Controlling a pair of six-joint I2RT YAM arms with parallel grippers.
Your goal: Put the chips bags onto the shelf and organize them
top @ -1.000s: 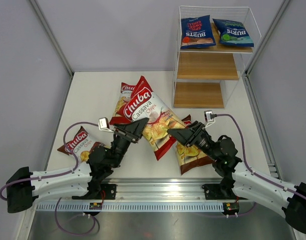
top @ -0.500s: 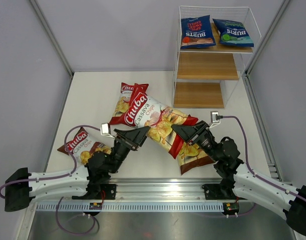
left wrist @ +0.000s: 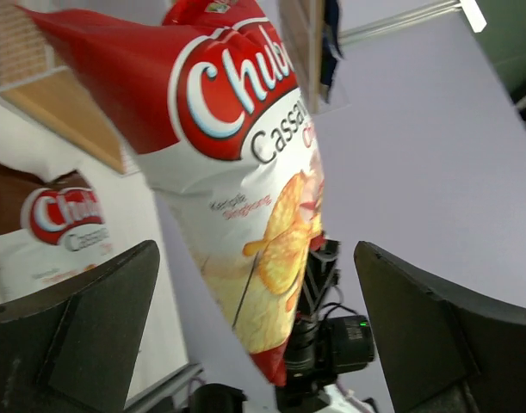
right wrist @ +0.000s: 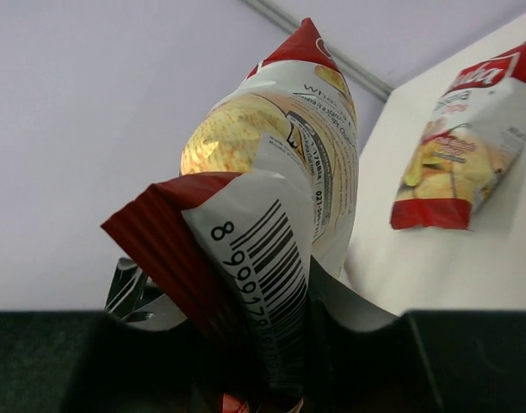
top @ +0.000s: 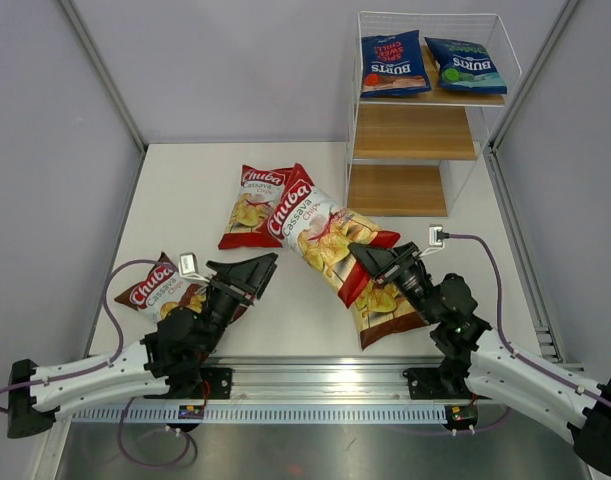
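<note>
The top level already has Burts bags on it, so my right gripper should turn the held bag outward, slide it onto the shelf's middle level point(top: 441, 134) and let go of it.
A red-and-white Chuba chips bag point(top: 320, 232) hangs tilted above the table, and my right gripper point(top: 365, 258) is shut on its red bottom seam. In the right wrist view the barcode end of this bag point(right wrist: 271, 198) is pinched in that gripper point(right wrist: 263, 370). My left gripper point(top: 260, 270) stands open just left of the bag, apart from it; its view shows the bag point(left wrist: 245, 172) beyond the spread fingers point(left wrist: 82, 335). A second red-and-white bag point(top: 253, 205) lies flat behind. Brown bags point(top: 385, 305) lie at the left point(top: 155, 290) and under the right arm. Two blue Burts bags point(top: 393, 62) lie on the shelf's point(top: 415, 130) top tier.
The shelf's middle tier point(top: 415, 132) and bottom tier point(top: 397, 190) are bare wood. Grey walls close in the white table point(top: 185, 190) on the left, back and right. The arm rail point(top: 315, 385) runs along the near edge.
The left gripper opened, let go of the red-and-white bag and drew back to the near left. The right gripper shut on the bag's bottom seam, and the bag sank lower and rightward.
</note>
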